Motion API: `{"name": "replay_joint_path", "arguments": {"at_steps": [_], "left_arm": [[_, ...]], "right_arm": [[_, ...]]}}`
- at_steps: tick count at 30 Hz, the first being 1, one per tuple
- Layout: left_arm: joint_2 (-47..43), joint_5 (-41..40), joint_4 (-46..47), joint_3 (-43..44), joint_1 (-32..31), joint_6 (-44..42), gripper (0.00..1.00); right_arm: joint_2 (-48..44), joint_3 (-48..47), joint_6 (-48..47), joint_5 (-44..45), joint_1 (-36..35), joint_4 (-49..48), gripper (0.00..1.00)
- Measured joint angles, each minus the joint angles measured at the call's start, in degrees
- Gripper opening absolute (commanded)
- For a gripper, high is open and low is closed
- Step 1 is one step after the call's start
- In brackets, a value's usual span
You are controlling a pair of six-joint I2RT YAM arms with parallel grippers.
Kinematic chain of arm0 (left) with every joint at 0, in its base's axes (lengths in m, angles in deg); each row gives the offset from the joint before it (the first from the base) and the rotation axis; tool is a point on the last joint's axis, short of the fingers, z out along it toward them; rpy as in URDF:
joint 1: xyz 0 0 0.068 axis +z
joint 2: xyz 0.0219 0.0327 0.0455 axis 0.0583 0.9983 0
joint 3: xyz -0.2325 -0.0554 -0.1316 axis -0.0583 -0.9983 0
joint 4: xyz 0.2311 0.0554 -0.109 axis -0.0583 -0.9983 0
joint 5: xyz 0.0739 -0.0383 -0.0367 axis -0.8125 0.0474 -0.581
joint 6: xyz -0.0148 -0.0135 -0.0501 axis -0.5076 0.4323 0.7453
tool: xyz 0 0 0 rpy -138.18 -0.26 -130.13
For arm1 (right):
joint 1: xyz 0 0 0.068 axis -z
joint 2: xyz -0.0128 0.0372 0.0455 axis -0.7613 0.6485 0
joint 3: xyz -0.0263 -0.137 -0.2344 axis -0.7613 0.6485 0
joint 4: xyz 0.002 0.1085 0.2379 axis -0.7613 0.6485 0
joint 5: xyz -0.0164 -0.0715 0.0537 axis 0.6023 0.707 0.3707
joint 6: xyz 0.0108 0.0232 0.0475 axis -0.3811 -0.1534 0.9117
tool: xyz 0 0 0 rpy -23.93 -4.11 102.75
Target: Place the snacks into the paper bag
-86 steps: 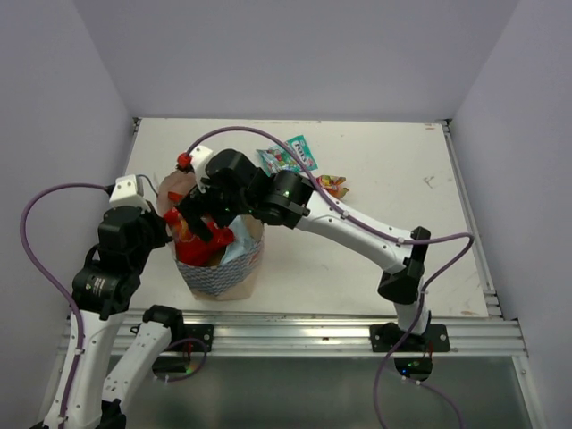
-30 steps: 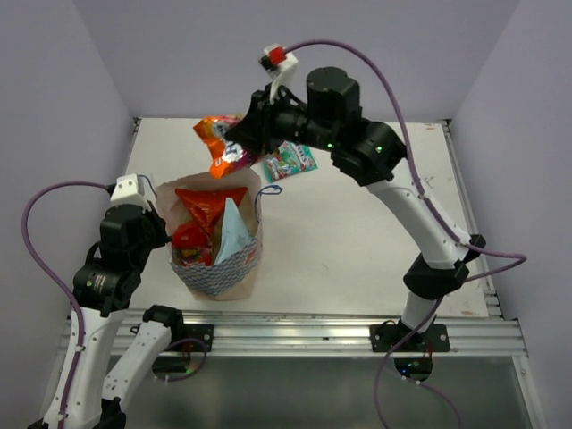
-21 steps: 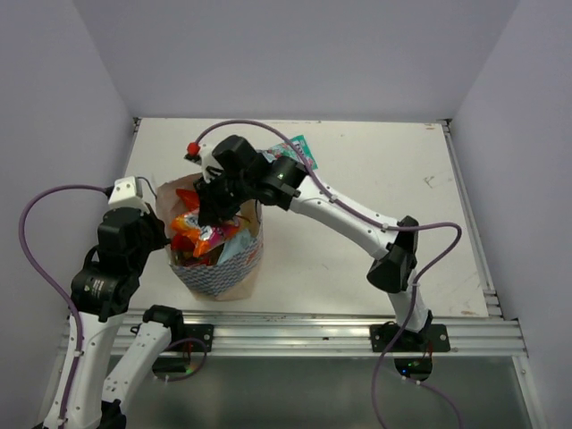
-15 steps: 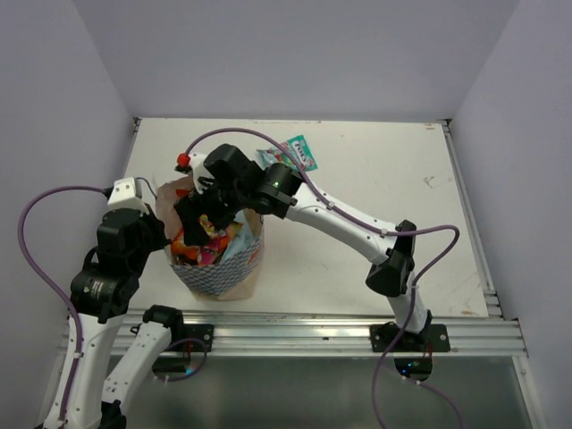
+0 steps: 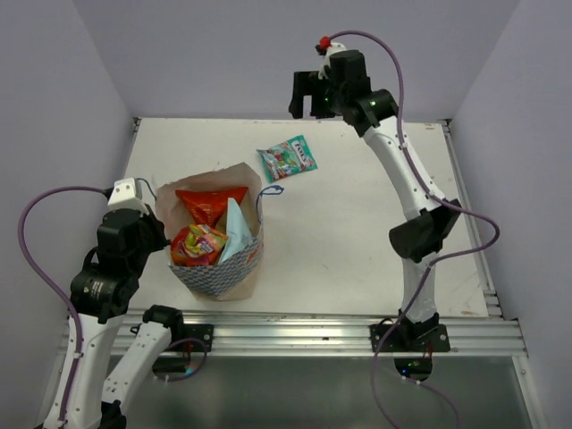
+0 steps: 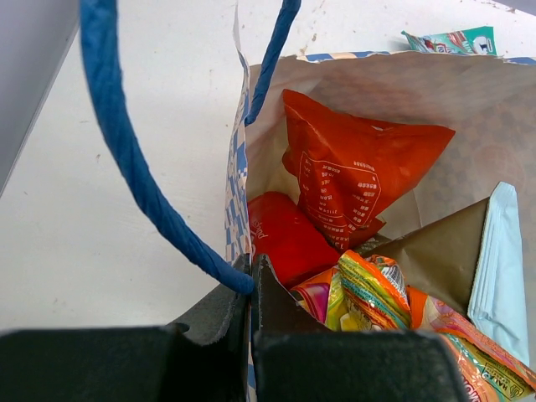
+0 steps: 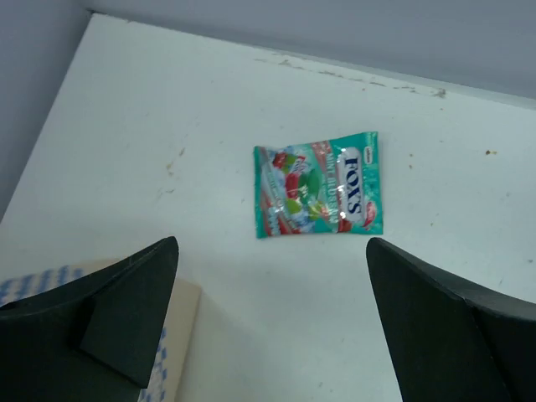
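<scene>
The small teal packet is the only snack still outside the paper bag (image 5: 219, 277), so I will next lower my open right gripper onto the packet's middle (image 5: 288, 158) and close.
The paper bag (image 5: 219, 277) stands open at the near left, checkered outside, with a blue cord handle (image 6: 126, 146). Inside it lie the red chip bag (image 5: 210, 204), the light-blue chip bag (image 5: 234, 231), the small red-yellow packet (image 5: 198, 244) and the red fruit-candy bag (image 6: 285, 239). My left gripper (image 6: 249, 276) is shut on the bag's left rim. The small teal packet (image 5: 288, 158) lies flat on the table behind the bag. My right gripper (image 7: 272, 247) is open and empty, high above the teal packet (image 7: 318, 184).
White table (image 5: 375, 223) with grey walls on three sides and a metal rail along the near edge. The bag's far handle loop (image 5: 271, 189) hangs over its right rim. A corner of the bag (image 7: 180, 314) shows low in the right wrist view.
My right gripper brought the red-yellow packet down into the bag, let it go, and rose back and to the right, empty. The left gripper kept its hold on the rim.
</scene>
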Motion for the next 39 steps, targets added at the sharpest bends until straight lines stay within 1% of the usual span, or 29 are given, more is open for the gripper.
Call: {"name": "replay_joint_path", "arguments": {"at_steps": [2,4,10,13,17,22,24,28,29,30,31,32,33,34,37,39], "left_arm": [[0.0,0.0,0.0,0.0,0.0,0.0,0.00],[0.0,0.0,0.0,0.0,0.0,0.0,0.00],[0.5,0.6,0.0,0.2,0.0,0.0,0.00],[1.4,1.2,-0.2,0.7,0.0,0.0,0.00],[2.7,1.7,-1.1,1.8,0.0,0.0,0.00],[4.0,2.3,-1.9,2.8,0.0,0.0,0.00],[4.1,2.4,-2.1,3.0,0.0,0.0,0.00],[4.1,2.5,-2.3,3.2,0.0,0.1,0.00],[4.1,2.5,-2.4,3.3,0.0,0.2,0.00],[4.0,2.5,-2.4,3.3,0.0,0.4,0.00],[4.0,2.5,-2.5,3.4,0.0,0.5,0.00],[3.8,2.5,-2.5,3.4,0.0,0.6,0.00],[3.8,2.5,-2.5,3.4,0.0,0.7,0.00],[3.6,2.5,-2.5,3.4,0.0,0.8,0.00],[3.2,2.6,-2.6,3.4,0.0,0.9,0.00],[2.7,2.7,-2.6,3.4,0.0,0.9,0.00]], "right_arm": [[5.0,-2.4,0.7,0.6,4.0,-1.4,0.99],[11.4,-4.2,1.2,0.4,5.4,-3.3,0.99],[29.9,-5.3,2.4,-1.3,4.7,-6.2,0.99],[35.8,-5.4,2.5,-1.0,4.1,-6.9,0.99],[36.1,-7.8,2.9,-1.5,4.1,-10.1,0.99],[36.1,-9.2,3.3,-2.4,4.1,-13.0,0.95],[36.3,-8.4,3.2,-2.7,4.0,-13.3,0.95],[36.3,-3.2,1.3,-2.1,3.7,-14.0,0.95],[36.2,-2.6,0.8,-1.7,3.7,-14.6,0.89],[35.9,-2.1,0.2,-1.3,3.5,-14.9,0.81],[35.7,-1.6,-0.3,-1.0,3.3,-15.1,0.69],[35.6,-1.2,-0.8,-0.7,3.2,-15.4,0.24],[35.3,-0.7,-1.2,-0.4,3.1,-15.4,0.07],[34.9,0.0,-1.5,0.2,3.0,-15.4,0.00],[33.3,2.4,-1.9,2.0,2.4,-16.0,0.00],[31.0,5.6,-2.1,3.4,1.7,-16.1,0.00]]}}
